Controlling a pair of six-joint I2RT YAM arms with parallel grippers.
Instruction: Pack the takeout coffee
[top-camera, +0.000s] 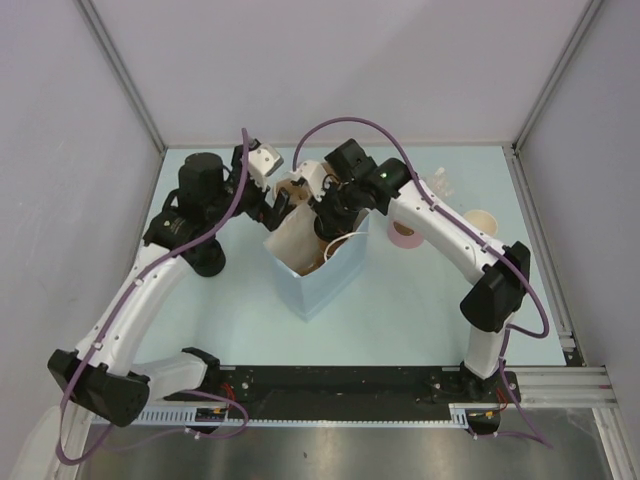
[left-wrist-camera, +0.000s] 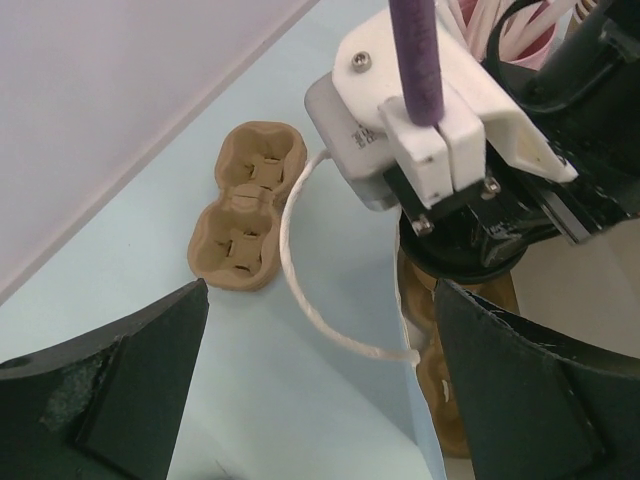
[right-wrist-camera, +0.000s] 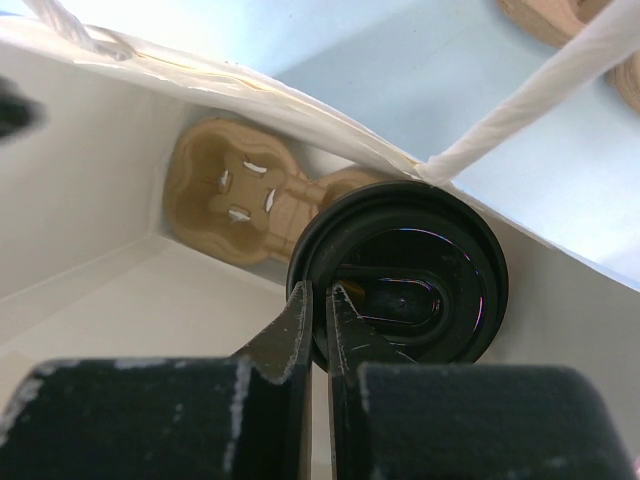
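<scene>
The pulp carrier's partly covered cell (right-wrist-camera: 346, 184) lies below my right gripper, under the black lid (right-wrist-camera: 400, 275). My right gripper will next lower the lidded cup into that cell and release the lid's rim.
The black lid (right-wrist-camera: 400, 275) sits down inside the open paper bag (top-camera: 330, 275), and the cup body under it is hidden. My right gripper (right-wrist-camera: 320, 300) is shut on the lid's near rim, and in the top view it (top-camera: 325, 222) reaches into the bag's mouth. The lid also shows in the left wrist view (left-wrist-camera: 470, 265), under the right wrist. My left gripper (left-wrist-camera: 320, 400) is open, with the bag's far wall edge (left-wrist-camera: 405, 340) between its fingers and touching neither. In the top view it (top-camera: 283, 208) is at the bag's far left rim.
A tan pulp carrier (right-wrist-camera: 235, 195) lies on the bag's floor. A second carrier (left-wrist-camera: 245, 220) lies on the table beyond the bag. The bag's white rope handle (left-wrist-camera: 300, 290) loops outward. A pink cup of straws (top-camera: 405, 232) and stacked tan cups (top-camera: 480, 220) stand to the right.
</scene>
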